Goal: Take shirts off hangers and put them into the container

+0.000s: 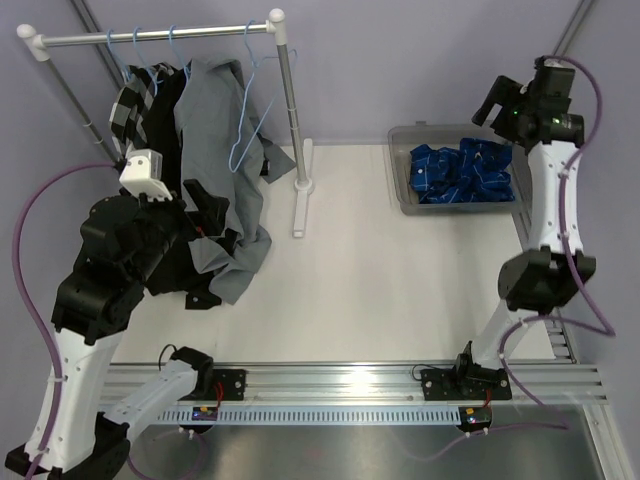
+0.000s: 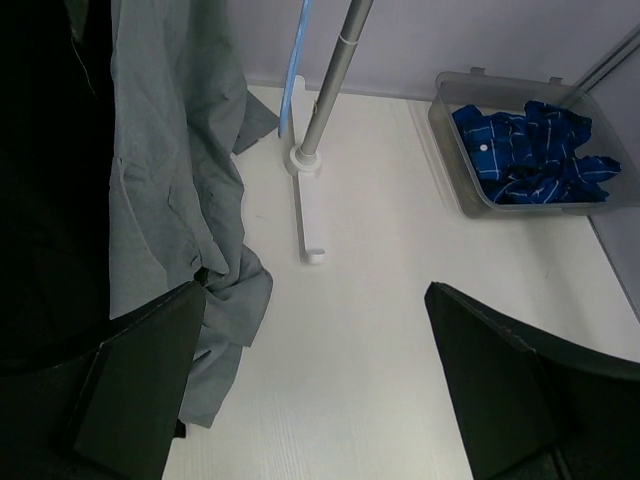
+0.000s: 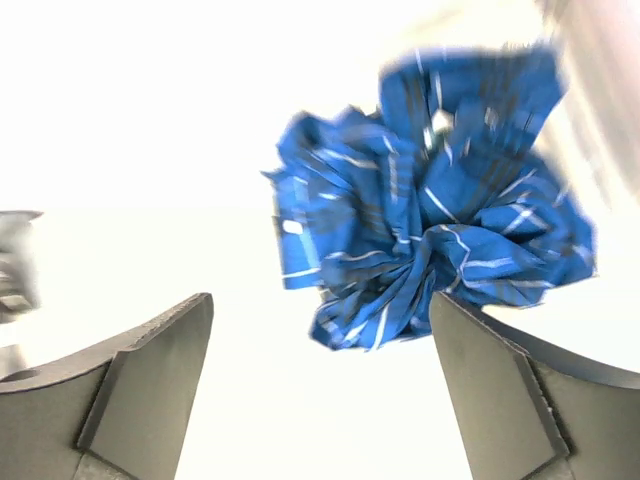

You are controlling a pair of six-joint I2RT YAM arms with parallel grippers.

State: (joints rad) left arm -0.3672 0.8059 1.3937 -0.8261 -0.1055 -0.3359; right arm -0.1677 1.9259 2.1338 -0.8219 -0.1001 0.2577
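My left gripper goes outward next and closes on the grey shirt's upper edge (image 1: 184, 112) beside the black shirt, since it still hangs on its light-blue hanger.
Grey shirt (image 1: 215, 130), black shirt (image 1: 165, 115) and checked shirt (image 1: 128, 105) hang on light-blue hangers (image 1: 245, 110) from the rack; one hanger at the right is bare. The blue plaid shirt (image 1: 465, 175) lies crumpled in the clear container (image 1: 402, 170). My left gripper (image 1: 204, 202) is open beside the grey shirt's trailing hem (image 2: 215, 330), with its left finger (image 2: 140, 380) against the cloth and nothing between the jaws. My right gripper (image 1: 492, 105) hovers open above the container, the plaid shirt (image 3: 430, 230) loose below it.
The rack's silver rail (image 1: 160, 36) and upright post (image 1: 290, 110) stand on a white foot (image 1: 300, 200) mid-table. The post (image 2: 330, 90) and container (image 2: 450, 130) lie ahead of the left gripper. The aluminium base rail (image 1: 350, 380) runs along the near edge.
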